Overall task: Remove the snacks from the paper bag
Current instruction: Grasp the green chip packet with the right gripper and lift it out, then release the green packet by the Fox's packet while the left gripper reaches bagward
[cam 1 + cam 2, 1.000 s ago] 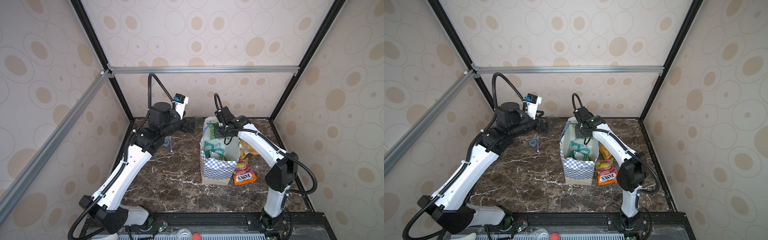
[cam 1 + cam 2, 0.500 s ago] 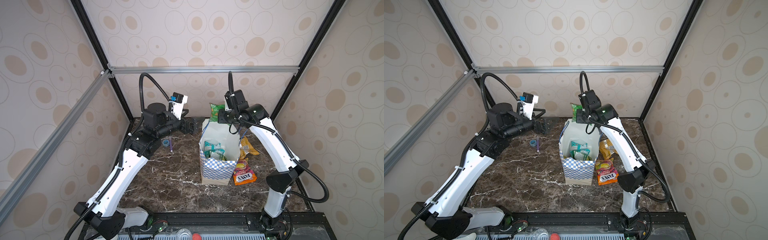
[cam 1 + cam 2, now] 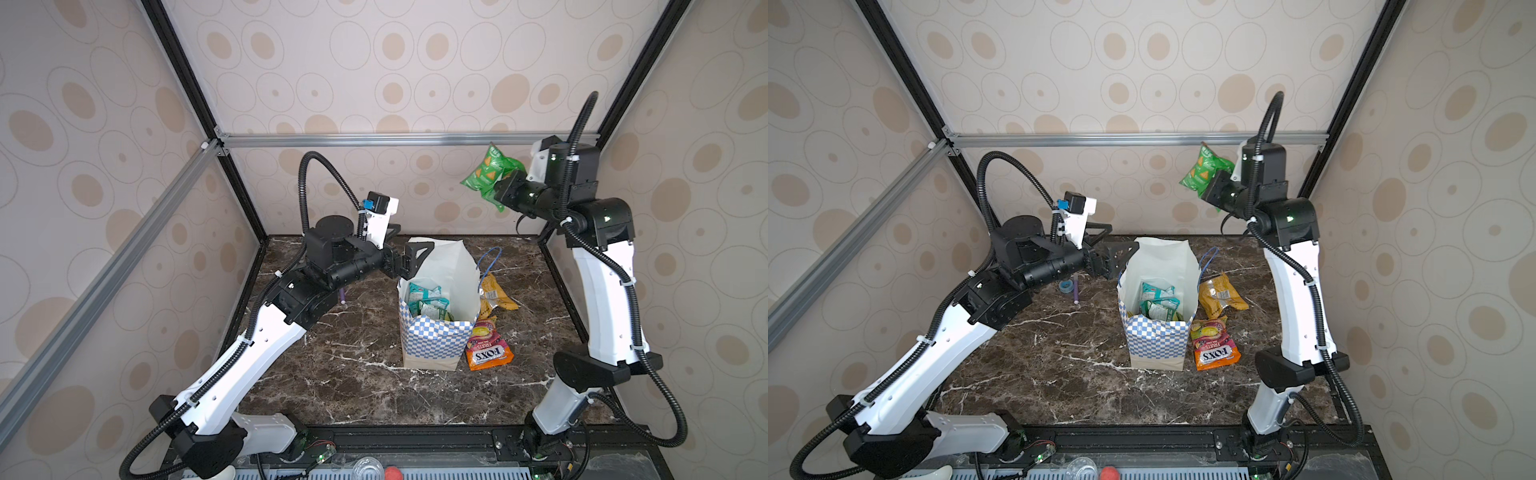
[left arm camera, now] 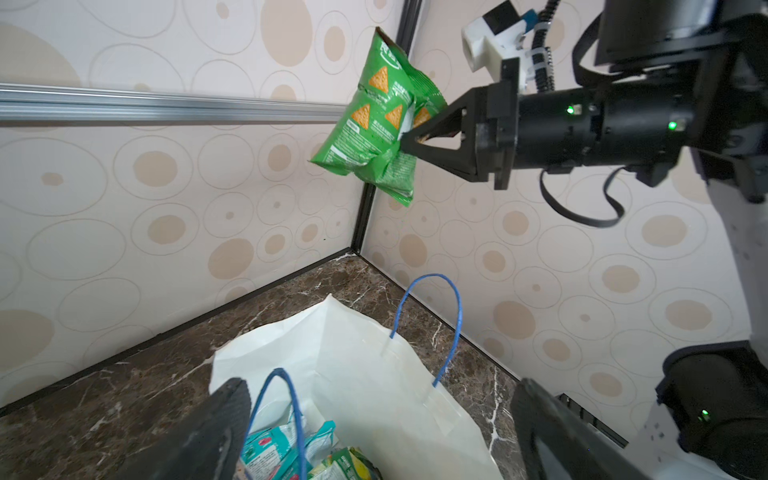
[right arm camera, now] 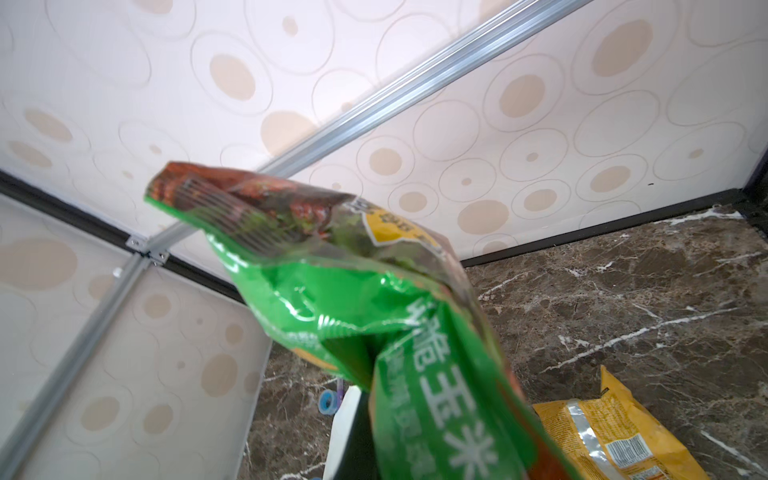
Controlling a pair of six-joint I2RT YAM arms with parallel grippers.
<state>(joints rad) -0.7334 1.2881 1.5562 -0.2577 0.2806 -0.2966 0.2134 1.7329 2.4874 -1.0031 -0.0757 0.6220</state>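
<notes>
My right gripper needs to come down onto the bare tabletop beside the yellow and FOX'S packets next and let go of the green snack packet (image 3: 488, 174) there. That spot is far below.
The paper bag (image 3: 432, 340) (image 3: 1156, 340) stands upright mid-table, white inside, blue-checkered outside. Teal snacks (image 3: 428, 299) (image 4: 278, 449) lie inside it. High at the back right, my right gripper (image 3: 500, 189) (image 4: 405, 139) is shut on a green snack packet (image 3: 488, 174) (image 3: 1204, 170) (image 5: 374, 311), well above the bag. My left gripper (image 3: 415, 259) (image 4: 380, 399) is open at the bag's back-left rim, holding nothing. A yellow packet (image 3: 496, 291) (image 5: 611, 436) and the orange FOX'S packet (image 3: 486, 345) (image 3: 1214, 347) lie on the table right of the bag.
A purple pen (image 3: 1076, 289) and a small blue tape roll (image 3: 1066, 286) lie left of the bag, under the left arm. An aluminium bar (image 3: 374, 139) crosses the back wall just above the raised packet. Patterned walls close in three sides.
My right gripper has pulled the green packet up out of the bag and swung it high to the back right. The left arm shifted slightly at the bag's rim and stayed open.
</notes>
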